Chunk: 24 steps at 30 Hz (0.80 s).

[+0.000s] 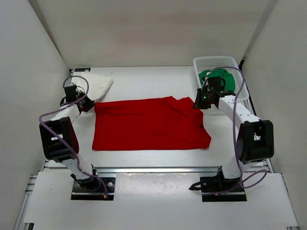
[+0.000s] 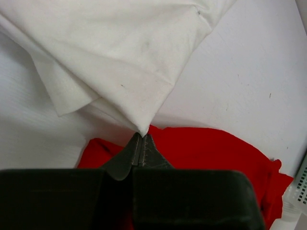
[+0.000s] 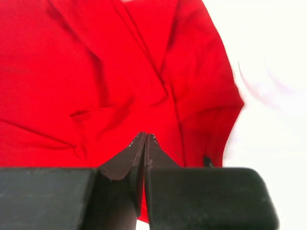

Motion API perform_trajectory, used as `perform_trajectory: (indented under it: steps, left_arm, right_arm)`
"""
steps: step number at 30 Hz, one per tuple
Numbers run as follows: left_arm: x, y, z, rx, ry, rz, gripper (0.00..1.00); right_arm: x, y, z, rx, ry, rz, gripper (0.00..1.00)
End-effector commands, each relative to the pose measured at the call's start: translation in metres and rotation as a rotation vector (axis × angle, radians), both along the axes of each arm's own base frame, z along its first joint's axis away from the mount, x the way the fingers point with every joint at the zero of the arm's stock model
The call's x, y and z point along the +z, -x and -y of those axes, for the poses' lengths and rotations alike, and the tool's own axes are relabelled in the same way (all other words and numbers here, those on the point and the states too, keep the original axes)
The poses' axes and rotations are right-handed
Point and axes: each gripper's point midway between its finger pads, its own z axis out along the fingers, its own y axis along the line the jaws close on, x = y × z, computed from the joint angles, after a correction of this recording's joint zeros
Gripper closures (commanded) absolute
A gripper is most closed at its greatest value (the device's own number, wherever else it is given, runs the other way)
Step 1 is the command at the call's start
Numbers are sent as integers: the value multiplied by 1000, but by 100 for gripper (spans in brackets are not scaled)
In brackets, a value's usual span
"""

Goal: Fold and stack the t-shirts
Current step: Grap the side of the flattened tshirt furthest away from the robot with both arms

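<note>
My left gripper moves back toward my base next, brings the pinched corner over the red t-shirt's near part and releases it there, since that cloth lies spread flat.
The red t-shirt (image 1: 148, 124) lies spread flat mid-table. My left gripper (image 1: 88, 104) is shut at its far left corner and pinches the red edge (image 2: 216, 148) at its tips (image 2: 141, 136). The folded white t-shirt (image 1: 98, 85) lies just behind, and its near corner (image 2: 129, 48) touches those tips. My right gripper (image 1: 197, 103) is shut on the red shirt's far right corner, with creased red cloth (image 3: 96, 62) around its tips (image 3: 145, 135). The green t-shirt (image 1: 218, 76) lies in the basket.
The white mesh basket (image 1: 216, 58) stands at the back right, just behind my right gripper; its edge shows in the left wrist view (image 2: 302, 177). White walls close in the table at the back and on both sides.
</note>
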Motion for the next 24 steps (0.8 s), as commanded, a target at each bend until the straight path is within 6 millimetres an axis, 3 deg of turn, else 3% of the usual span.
perform_trajectory:
  steps: [1, 2, 6, 8, 9, 13, 17, 24]
  left_arm:
    - [39, 5, 7, -20, -1, 109, 100]
    - [42, 10, 8, -19, 9, 117, 100]
    - [54, 21, 5, 4, -5, 163, 100]
    - [48, 23, 7, -1, -19, 139, 100]
    - [48, 21, 8, -7, -13, 139, 100]
    - [34, 22, 9, -9, -7, 114, 100]
    - [32, 18, 11, -23, -12, 102, 100]
    - [20, 18, 17, -40, -15, 77, 100]
  right_arm:
    - [13, -3, 4, -56, -15, 127, 100]
    - [6, 2, 6, -64, -11, 124, 100]
    - [15, 7, 1, -77, -51, 194, 98]
    - [-3, -1, -9, -64, -43, 156, 89]
    - [-5, -6, -13, -54, -38, 151, 87]
    - [-47, -18, -22, -52, -26, 84, 81]
    - [-57, -34, -21, -68, -53, 89, 72]
    - [-73, -27, -21, -105, -104, 58, 66]
